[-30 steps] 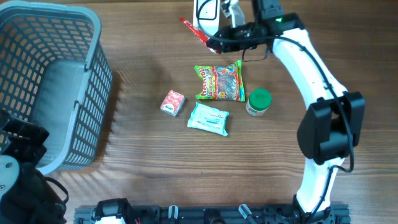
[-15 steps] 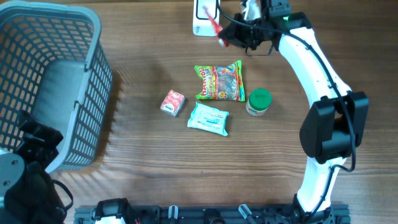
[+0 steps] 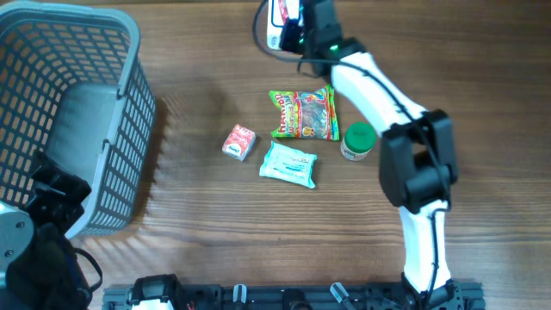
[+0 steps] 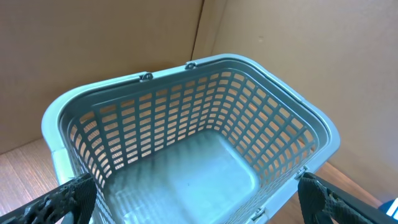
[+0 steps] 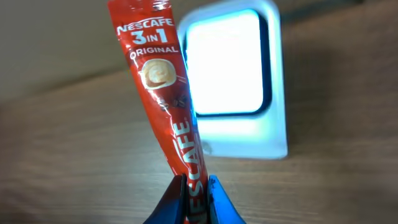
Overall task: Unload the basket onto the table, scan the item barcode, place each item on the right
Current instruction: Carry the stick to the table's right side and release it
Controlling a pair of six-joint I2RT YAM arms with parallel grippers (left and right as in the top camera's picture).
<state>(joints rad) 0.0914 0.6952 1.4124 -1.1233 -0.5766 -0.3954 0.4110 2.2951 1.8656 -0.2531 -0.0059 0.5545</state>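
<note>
I should carry the sachet point(image 5: 163, 99) with my right gripper to the right in the overhead view and down, and let it go on the bare tabletop, because that side of the tabletop is clear.
The item is a red Nescafe 3in1 stick sachet point(image 5: 163, 99). It stands upright in the right wrist view, pinched at its lower end by my right gripper point(image 5: 194, 188), which is shut on it. Just behind it stands a white scanner point(image 5: 255, 140) with a glowing window, the sachet overlapping its left edge. No barcode shows on the face I see. From overhead, the right gripper point(image 3: 299, 33) sits against the scanner point(image 3: 277, 15) at the table's far edge, and the sachet shows only as a bit of red in front of it. My left gripper point(image 4: 199, 200) hangs open over the grey basket point(image 4: 155, 118).
Mid-table lie a gummy candy bag point(image 3: 303, 114), a green-lidded jar point(image 3: 358, 140), a small red and white packet point(image 3: 239, 142) and a pale blue tissue pack point(image 3: 288, 164). The grey basket point(image 3: 86, 17) fills the left side, with the left arm point(image 3: 43, 224) at its near corner.
The right arm has swung left along the far edge, carrying the sachet from beside the scanner to right in front of it. The left arm has shifted only slightly.
</note>
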